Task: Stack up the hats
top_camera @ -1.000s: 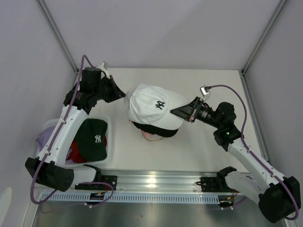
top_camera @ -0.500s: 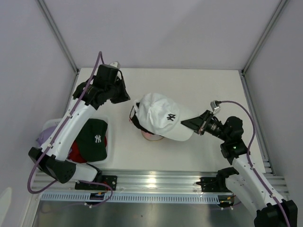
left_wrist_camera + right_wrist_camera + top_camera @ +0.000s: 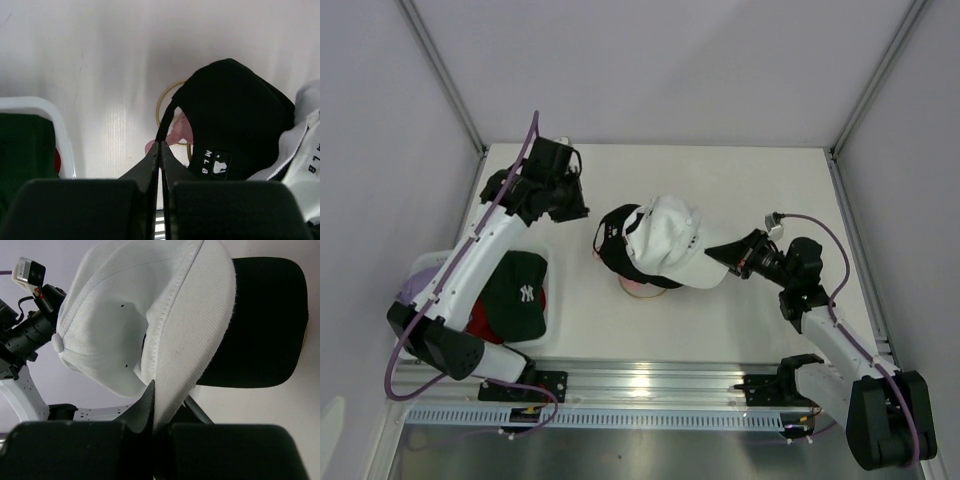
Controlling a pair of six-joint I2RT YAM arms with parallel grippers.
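Observation:
My right gripper moves down and left in the top view toward the black cap's uncovered side [image 3: 615, 243] next and releases, since the white cap [image 3: 672, 240] hangs crooked.
A white cap [image 3: 672, 240] with a dark NY logo hangs tilted over the right side of a black cap [image 3: 614, 238]. The black cap sits on a pink stand [image 3: 638, 289]. My right gripper [image 3: 713, 248] is shut on the white cap's brim [image 3: 190, 340], seen edge-on between the jaws of my right gripper [image 3: 156, 386]. My left gripper [image 3: 582, 211] is shut and empty, just left of and behind the black cap [image 3: 235, 120]. In the left wrist view the tips of my left gripper [image 3: 160, 142] meet, with the black cap's back strap beyond them.
A white basket [image 3: 548, 262] at the left holds a dark green cap [image 3: 520, 292] with an NY logo, a red cap [image 3: 477, 320] and a lavender cap [image 3: 413, 290]. A gold wire ring [image 3: 162, 100] shows under the stacked caps. Frame posts stand at the table's far corners.
The white cap has been drawn to the right and tipped up, baring the black cap beneath. My right gripper moved right with its brim. My left gripper came off the cap and shut.

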